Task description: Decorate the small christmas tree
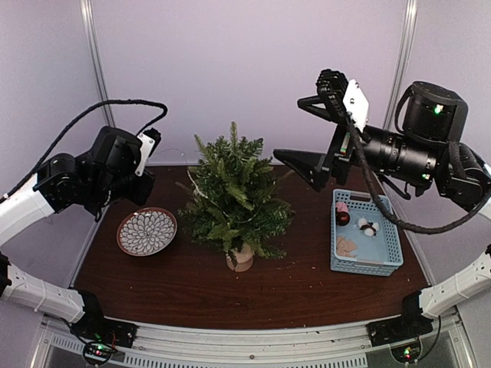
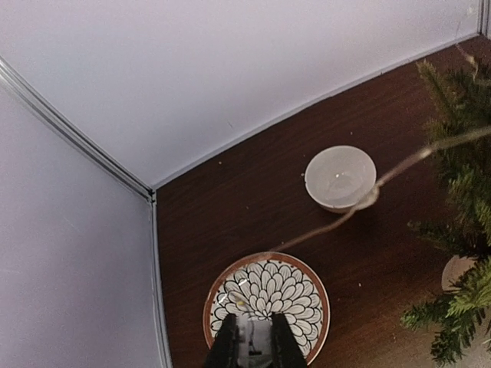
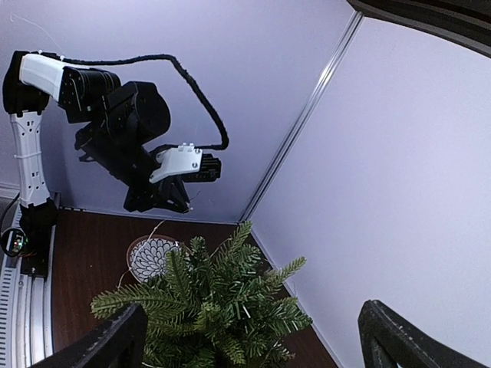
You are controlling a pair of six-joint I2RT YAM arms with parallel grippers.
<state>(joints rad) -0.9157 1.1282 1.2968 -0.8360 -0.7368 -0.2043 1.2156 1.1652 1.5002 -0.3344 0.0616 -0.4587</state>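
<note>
The pale piece, its wire (image 2: 368, 199) already running to the tree, next goes outward in my left gripper, then in toward the tree's far upper branches for release.
The small christmas tree (image 1: 234, 195) stands mid-table on a pale stump, and its top fills the lower right wrist view (image 3: 222, 307). My left gripper (image 2: 251, 345) hovers over a petal-patterned plate (image 2: 266, 295), shut on a small pale piece. A thin wire (image 2: 368, 199) runs from that piece across to the tree's branches. In the top view the left gripper (image 1: 142, 192) hangs just left of the tree. My right gripper (image 1: 307, 123) is raised to the right of the treetop, wide open with nothing between its fingers (image 3: 107, 345).
A blue basket (image 1: 390, 245) holding a few small ornaments sits at the right. The patterned plate (image 1: 146, 231) lies left of the tree. A white bowl (image 2: 340, 178) rests near the back wall. Walls close in the back and both sides.
</note>
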